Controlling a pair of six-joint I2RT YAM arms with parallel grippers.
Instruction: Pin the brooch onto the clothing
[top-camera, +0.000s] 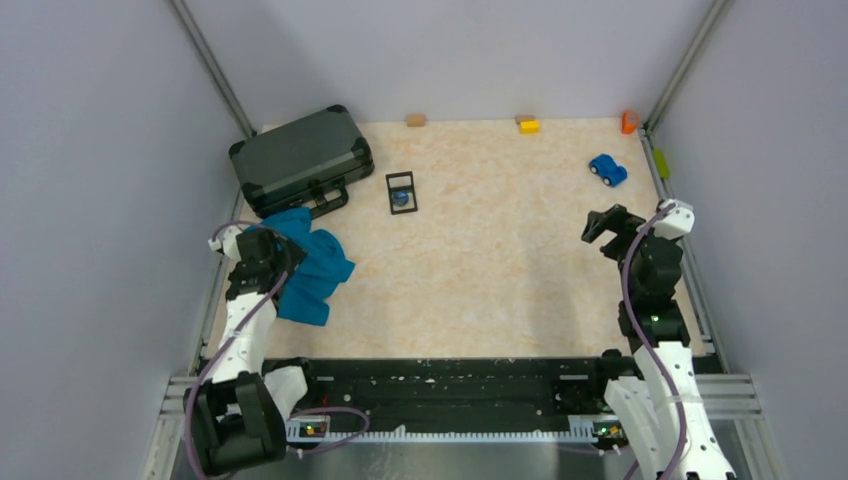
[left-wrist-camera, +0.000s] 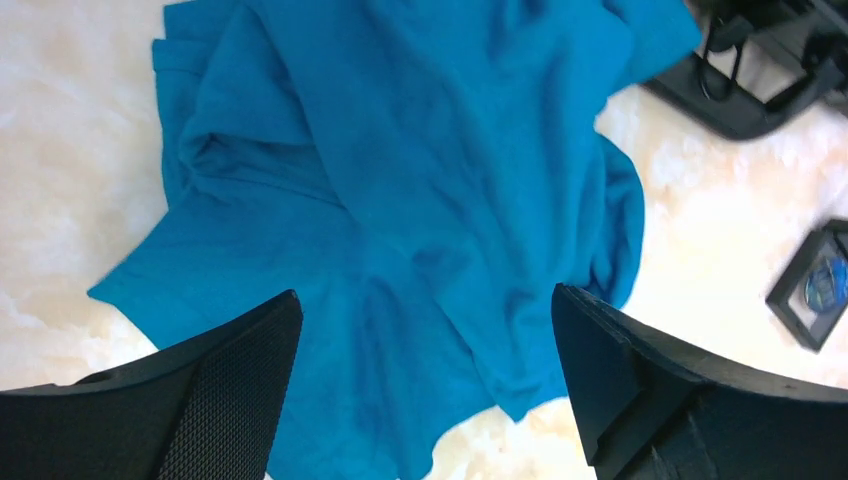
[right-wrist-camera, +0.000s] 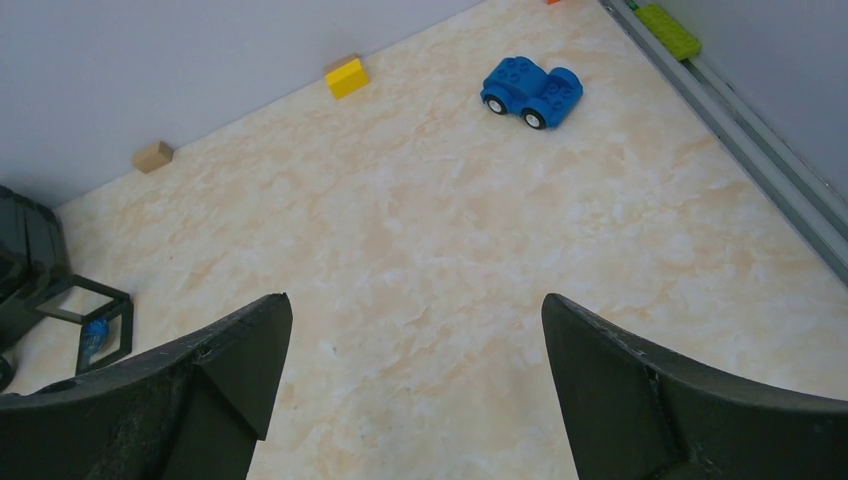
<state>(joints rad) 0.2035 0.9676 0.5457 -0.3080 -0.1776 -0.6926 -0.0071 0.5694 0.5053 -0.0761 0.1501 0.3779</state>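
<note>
My left gripper is open with a long raised fold of the shirt between its fingers, so I need to lower it onto that fold and close.
The clothing, a crumpled teal-blue T-shirt, lies at the left of the table and fills the left wrist view. My left gripper hovers over it, open and empty. The brooch, a tiny dark blue-grey disc, sits inside a black rectangular frame in the middle back. It also shows in the left wrist view and the right wrist view. My right gripper is open and empty above bare table at the right.
A dark grey hard case stands at the back left, touching the shirt. A blue toy car is at the back right. A tan block, a yellow block and an orange piece line the back wall.
</note>
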